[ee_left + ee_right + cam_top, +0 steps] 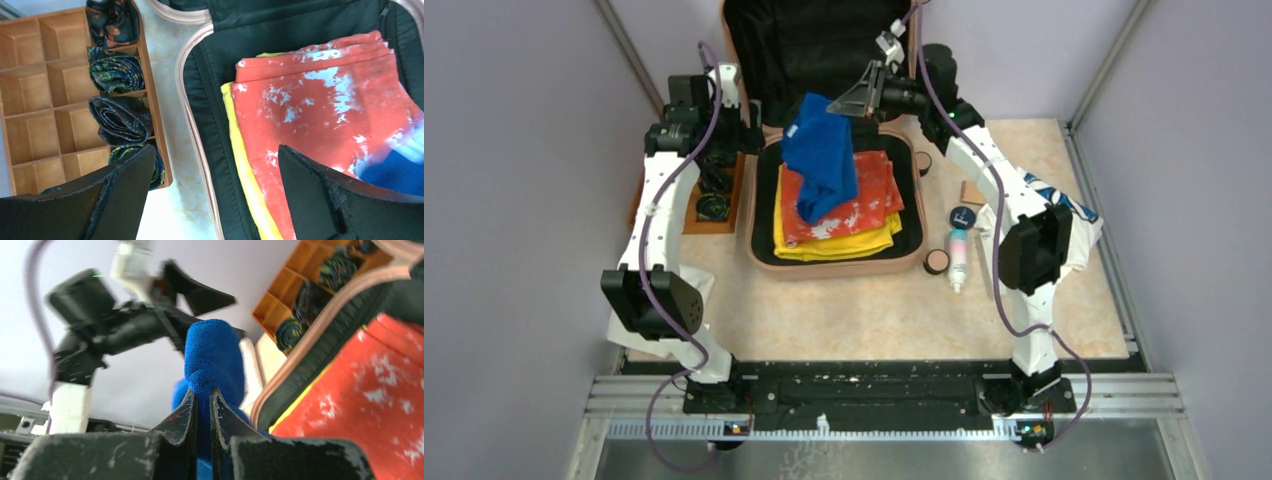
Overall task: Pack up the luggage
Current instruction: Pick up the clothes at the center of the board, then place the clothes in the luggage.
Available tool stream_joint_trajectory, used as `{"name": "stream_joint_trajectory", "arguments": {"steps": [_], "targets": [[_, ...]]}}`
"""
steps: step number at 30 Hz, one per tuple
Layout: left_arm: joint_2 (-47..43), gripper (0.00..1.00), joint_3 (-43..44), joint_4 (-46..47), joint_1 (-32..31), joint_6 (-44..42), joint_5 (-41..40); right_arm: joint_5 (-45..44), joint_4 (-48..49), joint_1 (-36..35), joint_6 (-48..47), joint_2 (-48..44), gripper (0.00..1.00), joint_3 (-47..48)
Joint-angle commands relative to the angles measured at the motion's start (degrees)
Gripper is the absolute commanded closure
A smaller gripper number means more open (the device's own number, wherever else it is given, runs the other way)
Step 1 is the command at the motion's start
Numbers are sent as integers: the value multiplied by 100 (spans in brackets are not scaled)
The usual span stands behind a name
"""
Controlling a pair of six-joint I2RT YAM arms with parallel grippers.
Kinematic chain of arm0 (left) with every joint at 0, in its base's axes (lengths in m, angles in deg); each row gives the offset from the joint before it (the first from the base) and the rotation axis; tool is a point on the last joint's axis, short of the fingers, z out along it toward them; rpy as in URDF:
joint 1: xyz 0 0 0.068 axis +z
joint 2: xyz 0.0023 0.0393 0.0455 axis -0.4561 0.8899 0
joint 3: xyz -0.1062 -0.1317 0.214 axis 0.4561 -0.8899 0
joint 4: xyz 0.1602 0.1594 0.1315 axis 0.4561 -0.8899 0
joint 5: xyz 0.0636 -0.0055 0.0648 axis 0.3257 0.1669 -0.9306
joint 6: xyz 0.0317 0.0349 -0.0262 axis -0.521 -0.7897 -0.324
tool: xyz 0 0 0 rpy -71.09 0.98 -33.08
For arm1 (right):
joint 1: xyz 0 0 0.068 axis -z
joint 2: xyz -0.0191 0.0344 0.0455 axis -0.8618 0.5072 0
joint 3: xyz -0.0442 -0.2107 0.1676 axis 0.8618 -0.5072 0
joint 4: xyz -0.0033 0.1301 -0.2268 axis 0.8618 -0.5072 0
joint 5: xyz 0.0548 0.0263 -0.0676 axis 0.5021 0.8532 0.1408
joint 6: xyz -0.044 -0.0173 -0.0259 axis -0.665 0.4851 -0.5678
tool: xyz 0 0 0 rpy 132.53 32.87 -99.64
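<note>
Next, my right gripper comes down toward the red cloth's far corner (384, 336) by the tray and releases the blue cloth (212, 355) there, since its upper part still hangs high.
The peach-pink luggage (839, 268) lies open, its black-lined lid upright at the back. In it a red-and-white cloth (874, 195) lies on a yellow cloth (834, 245). My right gripper (836, 104) is shut on a blue cloth (824, 160) and holds it up over the luggage's back left, with the lower end hanging free above the red cloth. In the right wrist view the gripper (202, 395) pinches the blue cloth (212, 355). My left gripper (750, 118) hangs over the luggage's left rim (190, 75); it is open and empty (215, 165).
An orange compartmented tray (724, 222) with rolled dark socks (120, 120) stands left of the luggage. To the right lie a round navy item (963, 217), a pastel bottle (959, 258), a round peach compact (937, 262) and a white-and-blue cloth (1064, 205).
</note>
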Motion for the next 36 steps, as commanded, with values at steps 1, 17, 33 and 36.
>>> {"name": "stream_joint_trajectory", "arguments": {"steps": [1, 17, 33, 36], "targets": [[-426, 1, -106, 236, -37, -41, -58, -38, 413, -66, 45, -306, 100, -344], [-773, 1, -176, 216, -37, -196, -8, -520, 554, -855, -628, -1499, 100, -1557], [-602, 1, -242, 273, -37, -228, -239, -1343, 315, -641, -556, 2034, 100, 934], [-612, 1, -296, 291, -37, -272, -232, -1579, 859, -360, 60, 2780, 100, 1605]]}}
